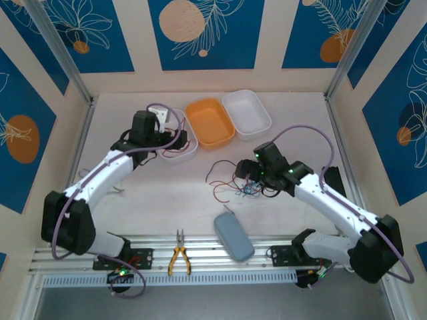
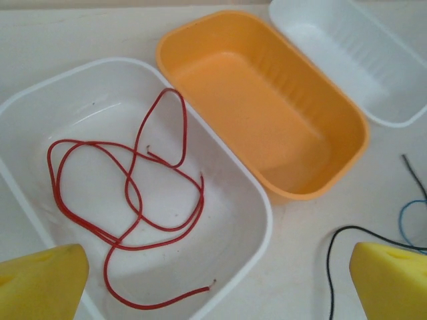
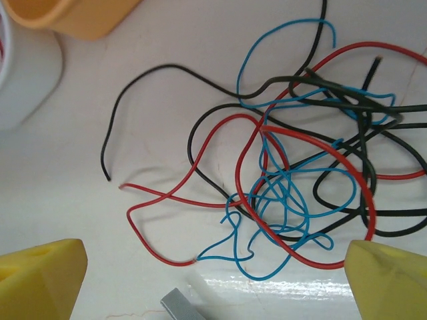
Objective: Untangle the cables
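Note:
I will next move my open right gripper down and across onto the red loop's rounded near bend (image 3: pixel 371 217), as that loop lies over the black and blue cables.
Two red cables (image 2: pixel 127 200) lie coiled and loose inside the left white tray (image 2: pixel 267 213). My left gripper (image 2: pixel 217 287) hangs open above that tray with nothing between its yellow fingertips (image 2: pixel 40 283); in the top view it (image 1: pixel 175 140) is over the tray's near side. A tangle of red, black and light blue cables (image 3: pixel 300 173) lies on the table right of centre (image 1: pixel 237 183). My right gripper (image 3: pixel 217 287) hovers open just above the tangle's near edge, touching none of it. Its yellow fingertips (image 3: pixel 390 280) frame the knot.
An orange tray (image 1: pixel 209 123) and a second white tray (image 1: pixel 246 112) stand in a row behind the tangle. A grey case (image 1: pixel 233 237) lies near the front rail, with yellow-handled pliers (image 1: pixel 179 259) beside it. A black cable end (image 2: pixel 330 267) trails toward the left tray.

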Controlling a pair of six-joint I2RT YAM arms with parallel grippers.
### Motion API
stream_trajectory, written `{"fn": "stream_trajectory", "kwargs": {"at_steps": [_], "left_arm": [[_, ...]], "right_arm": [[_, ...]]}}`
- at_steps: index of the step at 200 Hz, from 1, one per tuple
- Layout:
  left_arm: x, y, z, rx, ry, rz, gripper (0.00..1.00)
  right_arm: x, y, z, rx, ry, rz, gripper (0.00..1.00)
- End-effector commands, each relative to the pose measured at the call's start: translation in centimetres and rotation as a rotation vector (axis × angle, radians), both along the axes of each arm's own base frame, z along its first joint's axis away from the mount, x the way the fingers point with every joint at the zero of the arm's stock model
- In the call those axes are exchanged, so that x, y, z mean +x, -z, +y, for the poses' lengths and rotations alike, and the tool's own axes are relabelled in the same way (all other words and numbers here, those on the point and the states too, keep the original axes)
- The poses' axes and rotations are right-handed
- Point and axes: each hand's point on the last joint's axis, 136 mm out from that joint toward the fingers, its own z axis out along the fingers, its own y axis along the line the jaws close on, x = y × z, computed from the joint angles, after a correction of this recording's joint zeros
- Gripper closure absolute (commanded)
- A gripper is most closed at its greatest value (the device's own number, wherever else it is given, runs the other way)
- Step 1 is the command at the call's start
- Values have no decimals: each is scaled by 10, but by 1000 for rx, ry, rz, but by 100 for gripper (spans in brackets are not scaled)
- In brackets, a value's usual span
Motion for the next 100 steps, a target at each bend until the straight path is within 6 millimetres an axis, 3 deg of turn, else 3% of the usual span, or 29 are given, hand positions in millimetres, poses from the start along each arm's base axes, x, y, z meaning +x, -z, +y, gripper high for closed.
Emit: {"fn": "stream_trajectory", "kwargs": {"at_steps": [1, 29, 70, 100], "left_arm": [[-10, -16, -1, -103, 2, -84, 0], [-30, -16, 6, -159, -19, -145, 0], [-58, -6, 18, -219, -44, -177, 0], [-75, 3, 16, -325, -42, -171, 0]], "right_arm": [[3, 0, 6, -72, -13, 16, 1], [8, 5, 21, -127, -53, 46, 1], [18, 6, 28, -179, -82, 67, 0], [24, 3, 23, -179, -98, 55, 10]]}}
